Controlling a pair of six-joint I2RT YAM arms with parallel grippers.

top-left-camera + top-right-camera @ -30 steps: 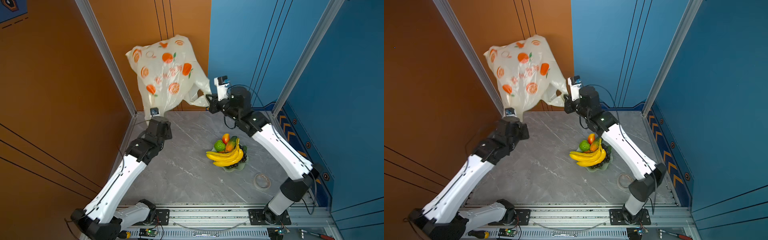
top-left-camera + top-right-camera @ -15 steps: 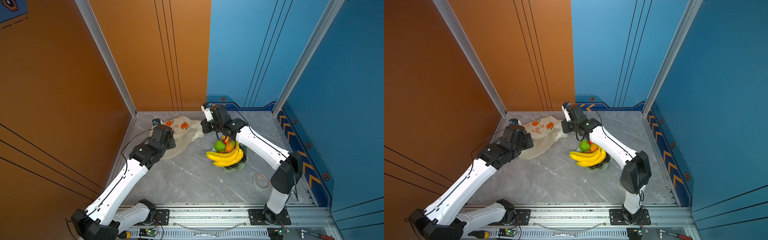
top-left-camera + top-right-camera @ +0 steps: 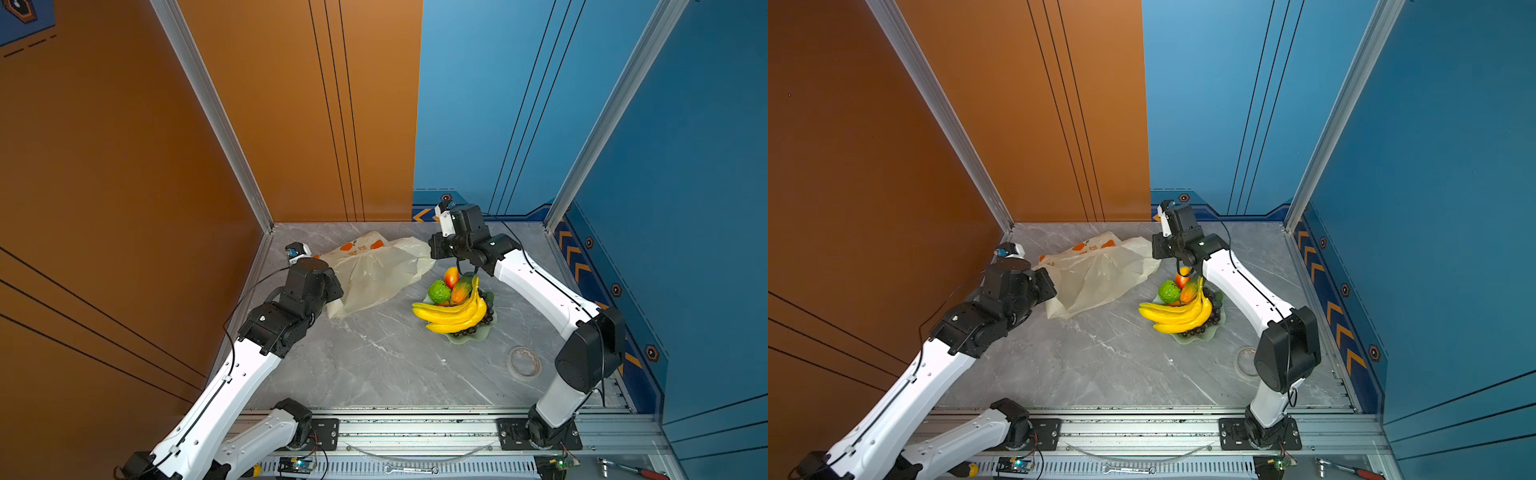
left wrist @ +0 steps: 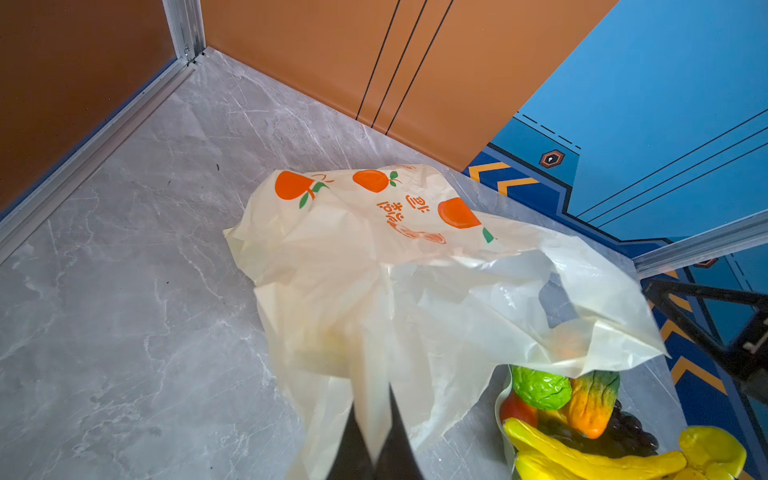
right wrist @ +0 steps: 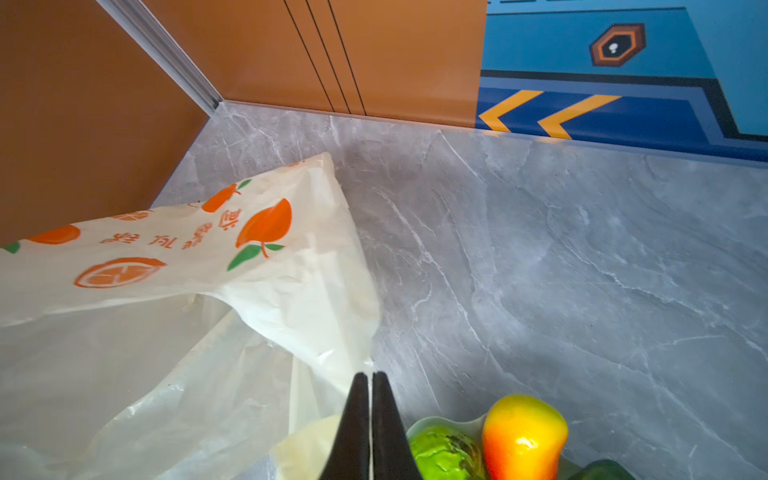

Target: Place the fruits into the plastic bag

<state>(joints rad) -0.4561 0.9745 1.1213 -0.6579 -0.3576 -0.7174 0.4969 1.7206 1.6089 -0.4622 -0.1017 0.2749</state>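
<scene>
My right gripper opens next, almost in place above the table beyond the fruits' dish, to get ready to grip the bag's edge (image 3: 429, 255) (image 5: 352, 368) again, since the film has slipped out of its fingers.
The plastic bag (image 3: 376, 270), cream-white with orange prints, lies crumpled on the grey table at the back left. My left gripper (image 4: 376, 419) is shut on a strip of its film at the near left end. My right gripper (image 5: 369, 377) is shut on the bag's edge at its right corner, as both top views show (image 3: 1152, 251). The fruits sit apart from the bag in a pale green dish (image 3: 467, 338): a yellow banana bunch (image 3: 453, 315), a bumpy green fruit (image 3: 439, 291), a red-yellow mango (image 3: 451, 276), a green-orange papaya (image 3: 462, 289) and dark grapes (image 3: 487, 312).
A clear tape ring (image 3: 524, 362) lies on the table right of the dish. Orange and blue walls close in the left, back and right sides. A wrench (image 3: 409, 470) and a red-handled tool (image 3: 636, 470) lie on the front rail.
A second ago both arms held the bag high against the back wall. They have come down and the bag now lies on the table, still gripped at both ends.
</scene>
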